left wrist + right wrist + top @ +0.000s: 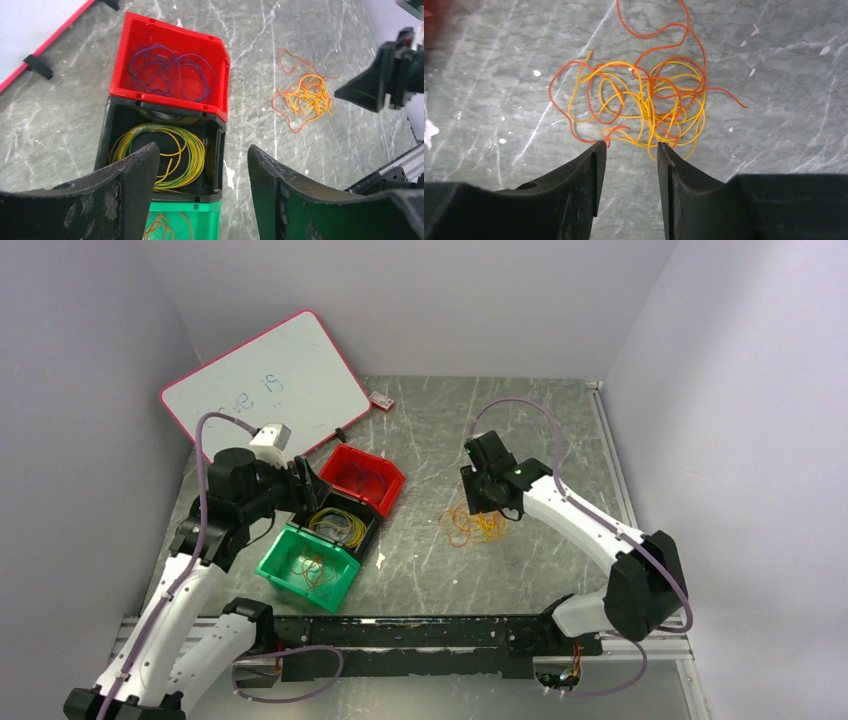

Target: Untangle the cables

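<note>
I will move my right gripper down onto the middle of the tangle (482, 524) (647, 112) next, because pieces of yellow cable there are in line with the gap between its open fingers.
A tangle of thin orange, yellow and reddish cables (474, 525) lies on the grey table, seen close in the right wrist view (644, 105) and at the right of the left wrist view (304, 95). My right gripper (629, 146) is open and empty, its tips just short of the tangle's near edge; from above it (487, 502) hovers over the tangle. My left gripper (202, 150) is open and empty above the black bin (218, 155); from above it (312, 480) sits by the bins.
Three bins stand in a row: red (398, 478) with purple cable, black (368, 535) with yellow-green cable, green (272, 568) with orange cable. A whiteboard (262, 380) leans at the back left. A small red object (380, 400) lies near it.
</note>
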